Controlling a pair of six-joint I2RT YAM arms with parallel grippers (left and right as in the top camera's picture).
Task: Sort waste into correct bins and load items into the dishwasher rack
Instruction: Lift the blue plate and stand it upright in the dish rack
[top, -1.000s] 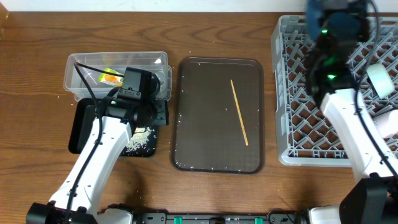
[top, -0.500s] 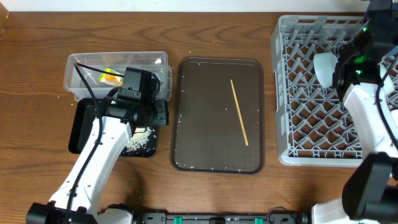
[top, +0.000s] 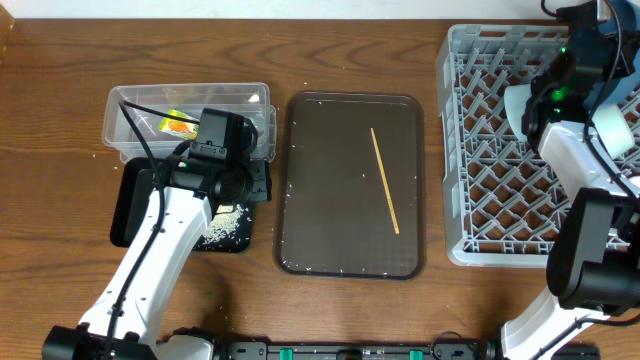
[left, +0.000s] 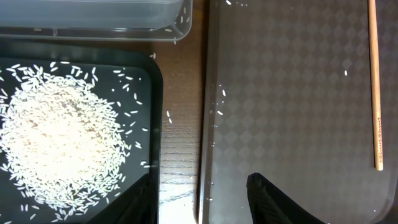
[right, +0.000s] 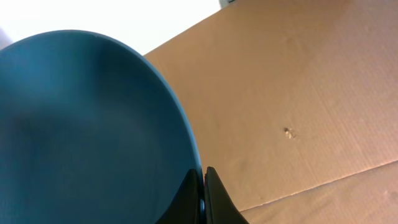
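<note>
The rack's far slots lie below the plate's rim toward the left in the overhead view, so the right gripper should next move down that way and let go of the plate's rim.
My right gripper (right: 203, 194) is shut on the rim of the large dark-blue plate (right: 87, 130), held up at the far right over the grey dishwasher rack (top: 500, 200); in the overhead view that gripper (top: 590, 25) is at the frame's top edge. A white bowl (top: 522, 108) and a pale bowl (top: 612, 128) sit in the rack. My left gripper (left: 205, 208) is open and empty, between the black tray (left: 157, 93) and the brown tray. Rice (left: 62, 143) is piled in the black tray. The yellow-orange wrapper (top: 178, 125) lies in the clear tub (top: 120, 100). The wooden stick (top: 385, 180) lies on the brown tray.
The brown serving tray (top: 350, 268) lies in the middle of the table with a few stray rice grains on it. A few grains lie on the wood between it and the black tray. Brown cardboard (right: 298, 93) shows behind the plate.
My right arm has swung from over the rack's left part towards its far right corner with the plate. The white bowl came into view. My left arm has not moved.
</note>
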